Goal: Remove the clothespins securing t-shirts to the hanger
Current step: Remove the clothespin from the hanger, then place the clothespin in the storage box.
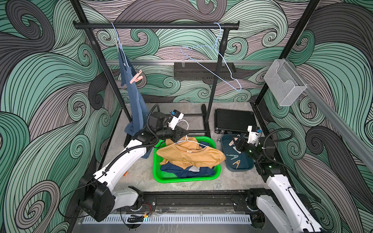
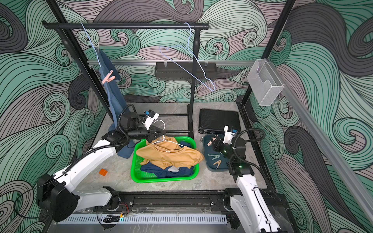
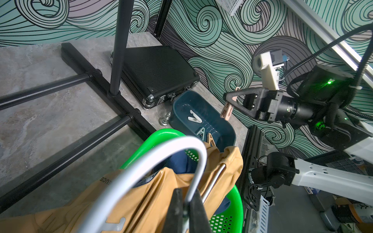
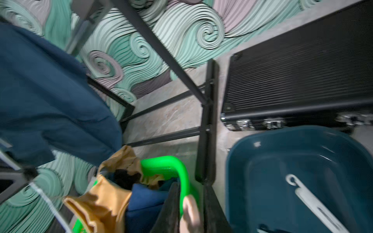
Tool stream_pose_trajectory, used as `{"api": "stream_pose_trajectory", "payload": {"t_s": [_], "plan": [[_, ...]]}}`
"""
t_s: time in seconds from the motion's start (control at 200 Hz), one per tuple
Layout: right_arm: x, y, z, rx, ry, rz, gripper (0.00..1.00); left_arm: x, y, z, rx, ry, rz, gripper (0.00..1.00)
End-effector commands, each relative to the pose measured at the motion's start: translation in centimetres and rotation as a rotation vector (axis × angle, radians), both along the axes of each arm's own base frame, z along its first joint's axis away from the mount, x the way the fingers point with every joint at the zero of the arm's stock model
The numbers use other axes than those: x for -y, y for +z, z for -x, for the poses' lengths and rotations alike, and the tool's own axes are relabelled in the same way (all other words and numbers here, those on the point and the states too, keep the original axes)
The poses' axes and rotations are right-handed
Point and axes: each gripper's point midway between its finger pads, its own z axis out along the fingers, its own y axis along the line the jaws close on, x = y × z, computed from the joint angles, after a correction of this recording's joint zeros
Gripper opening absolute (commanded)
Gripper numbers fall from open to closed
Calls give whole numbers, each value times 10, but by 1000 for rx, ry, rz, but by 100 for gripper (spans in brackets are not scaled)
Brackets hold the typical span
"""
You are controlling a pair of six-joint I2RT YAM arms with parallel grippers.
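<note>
My right gripper tilts down next, lowers to a few centimetres above the bottom of the tray by the teal clothespin point(image 1: 230, 156) below it and releases the pink clothespin among others.
My left gripper point(image 1: 182, 134) is shut on the hook of a white hanger point(image 3: 161, 159) that carries the mustard t-shirt point(image 1: 189, 154), which lies slumped in the green basket point(image 1: 161, 177). A navy t-shirt point(image 1: 187, 171) lies under it. My right gripper point(image 1: 235, 142) is shut on a pale pink clothespin point(image 3: 227, 110) above the teal tray point(image 1: 247, 167), where white point(image 3: 194, 118), teal point(image 1: 232, 156) and tan point(image 1: 236, 163) clothespins lie. A blue t-shirt point(image 1: 133, 90) hangs from a light-blue hanger at the rail's left end, with a pink clothespin point(image 1: 136, 77) clipped on it.
An empty light-blue hanger point(image 1: 212, 64) dangles at the right end of the black rack rail point(image 1: 155, 25). The rack's base bars point(image 3: 96, 80) cross the floor behind the basket. A black case point(image 1: 234, 121) lies behind the tray. An orange block point(image 2: 103, 172) sits by the left arm.
</note>
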Motion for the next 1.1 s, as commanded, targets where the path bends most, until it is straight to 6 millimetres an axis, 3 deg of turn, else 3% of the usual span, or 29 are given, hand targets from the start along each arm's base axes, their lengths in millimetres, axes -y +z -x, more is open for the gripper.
{"api": "stream_pose_trajectory", "payload": {"t_s": [0.0, 0.225, 0.565, 0.746, 0.971, 1.096], "plan": [[29, -45, 7, -122, -132, 104, 18, 0, 31, -5, 71, 3, 46, 0], [33, -88, 4, -252, -165, 106, 21, 0, 30, -5, 70, 3, 45, 0], [37, -119, -3, -383, -182, 124, 32, 1, 33, -5, 81, 0, 48, 0], [37, -125, -6, -414, -178, 129, 40, 1, 32, -5, 80, -2, 46, 0], [39, -123, -2, -407, -187, 141, 60, 0, 31, -5, 81, -1, 43, 0], [38, -114, 0, -386, -171, 145, 61, 0, 33, -5, 86, 1, 43, 0]]}}
